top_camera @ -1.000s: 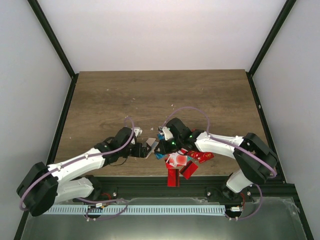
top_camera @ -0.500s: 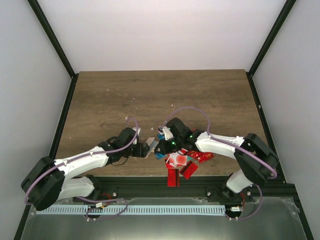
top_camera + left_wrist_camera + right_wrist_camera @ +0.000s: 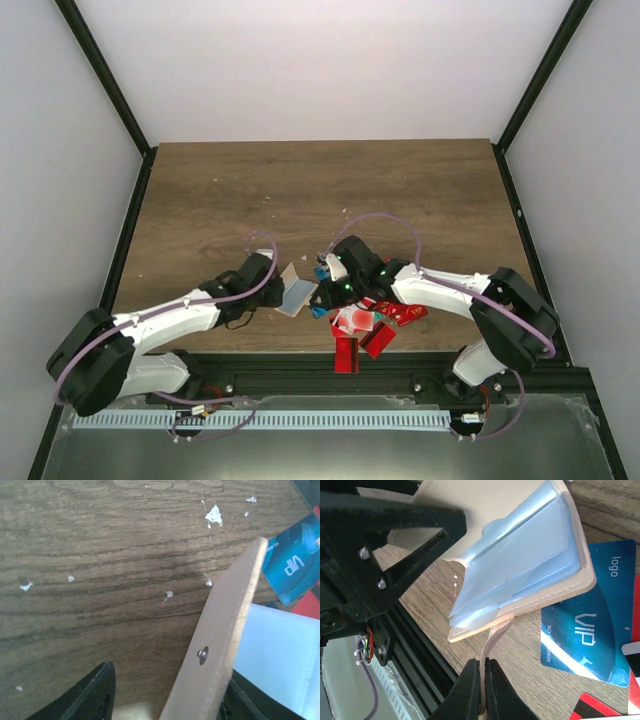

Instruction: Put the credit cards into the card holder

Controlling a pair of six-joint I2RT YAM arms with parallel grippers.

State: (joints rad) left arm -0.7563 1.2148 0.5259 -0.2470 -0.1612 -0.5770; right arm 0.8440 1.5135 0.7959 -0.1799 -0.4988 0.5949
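Note:
My right gripper will swing the beige tab (image 3: 495, 635) outward. It will turn it over the bare wood beyond the holder and release it there, clear of the teal card.
The beige card holder (image 3: 294, 291) lies open between my two grippers, its clear blue-white sleeves (image 3: 520, 575) facing up. My right gripper (image 3: 483, 662) is shut on the holder's thin beige tab (image 3: 495, 635), in the top view (image 3: 318, 296) just right of the holder. My left gripper (image 3: 167, 680) is open; the holder's beige flap with a snap stud (image 3: 220, 635) stands between its jaws, against the right finger (image 3: 240, 700). It sits left of the holder in the top view (image 3: 270, 288). The credit cards (image 3: 360, 328), mostly red, are heaped under my right arm. A teal VIP card (image 3: 590, 630) lies beside the holder.
The heap of cards reaches the table's near edge, one red card (image 3: 346, 355) hanging over the black rail (image 3: 300, 368). White crumbs (image 3: 214, 515) dot the wood. The teal card also shows in the left wrist view (image 3: 292, 562).
My left gripper has drawn back to the left and the card holder's flap has swung open, showing its clear sleeves. My right gripper has stayed shut on the tab.

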